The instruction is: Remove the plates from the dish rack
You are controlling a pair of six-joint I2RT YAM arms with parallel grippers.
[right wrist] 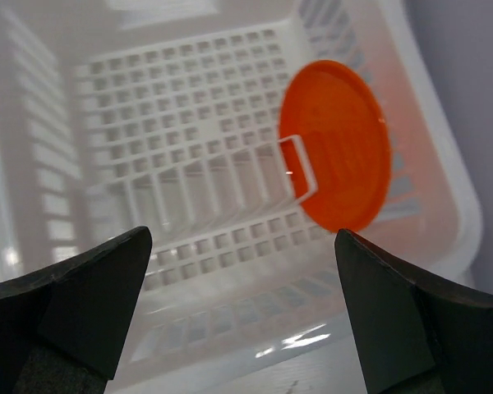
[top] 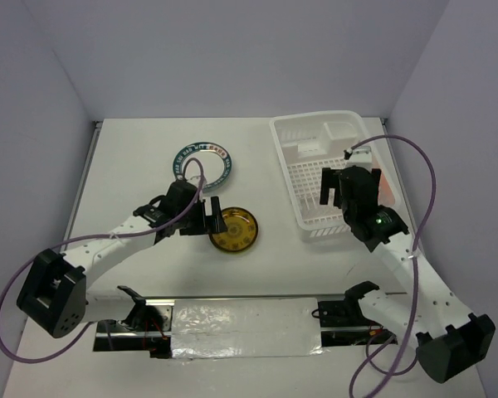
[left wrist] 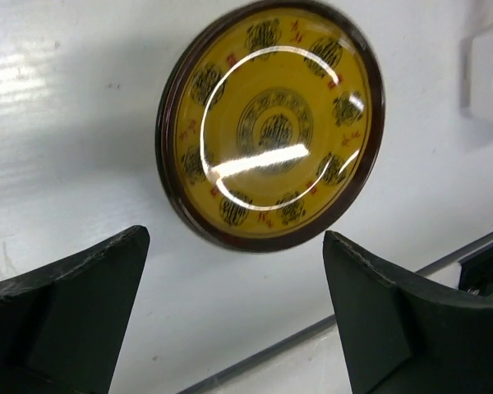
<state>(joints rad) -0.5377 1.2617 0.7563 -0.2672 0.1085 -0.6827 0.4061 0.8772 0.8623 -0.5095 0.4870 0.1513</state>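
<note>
My right gripper moves away from my base and down toward the rack's side beside the orange-red plate next, fingers astride the plate's upper rim [top: 388,185] [right wrist: 381,131].
A yellow patterned plate [top: 235,229] [left wrist: 271,123] with a dark brown rim lies flat on the table. My left gripper [top: 215,219] [left wrist: 234,308] stands open just to its left, with nothing between the fingers. A teal-rimmed plate [top: 202,160] lies flat further back. The white dish rack [top: 311,174] [right wrist: 189,205] stands at the right. An orange-red plate [right wrist: 338,148] leans on edge against its right wall. My right gripper [top: 339,189] [right wrist: 242,308] hangs open over the rack's near end, short of the orange-red plate.
A taped metal strip [top: 249,327] runs along the table's near edge between the arm bases. Purple cables [top: 423,191] loop from both arms. Grey walls close in the table at the back and sides.
</note>
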